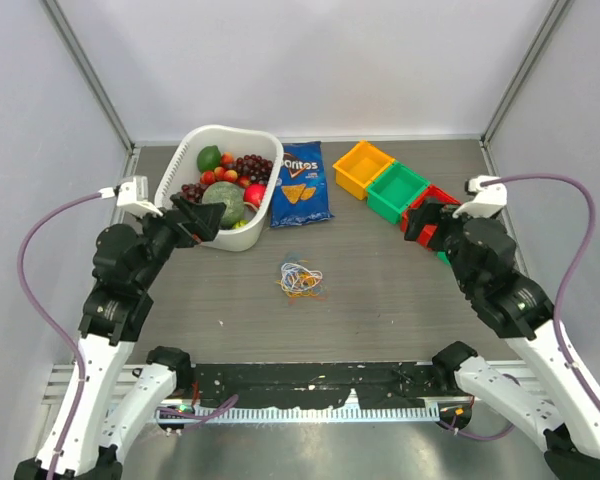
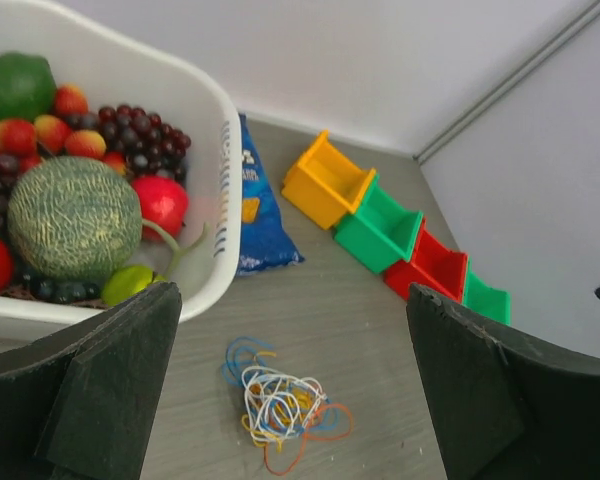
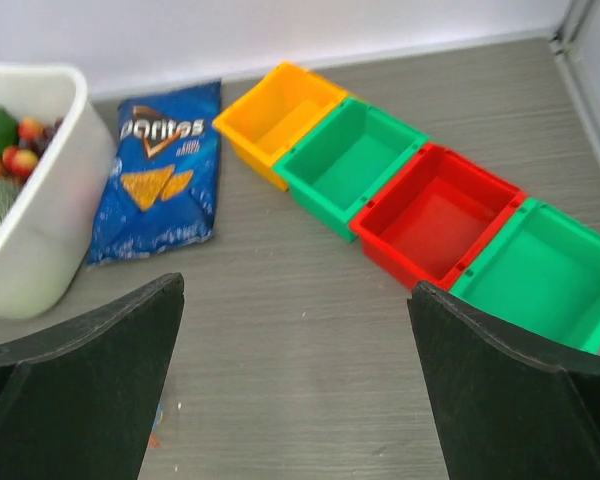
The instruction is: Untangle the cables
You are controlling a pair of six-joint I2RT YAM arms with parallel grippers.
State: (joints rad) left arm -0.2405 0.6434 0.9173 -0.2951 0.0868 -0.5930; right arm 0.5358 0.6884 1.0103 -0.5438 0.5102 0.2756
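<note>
I need to lower my right gripper next, going left in the top view, onto the bend of the orange loop, which sticks out.
The cables [image 1: 301, 278] lie in one small tangled bundle of yellow, white, blue and orange loops on the grey table, in the middle. In the left wrist view the bundle [image 2: 280, 408] lies low between my left fingers. My left gripper [image 1: 202, 218] is open and empty, raised by the white basket, left of and behind the bundle. My right gripper [image 1: 423, 222] is open and empty, raised over the red bin at the right. In the right wrist view only a blue and orange scrap of the cables [image 3: 155, 424] shows by the left finger.
A white basket [image 1: 263, 213] of fruit stands at the back left. A blue Doritos bag [image 1: 300, 184] lies beside it. A row of yellow [image 1: 362, 168], green [image 1: 397, 192] and red [image 1: 435, 200] bins runs along the back right, with another green bin [image 3: 550, 270] at its end.
</note>
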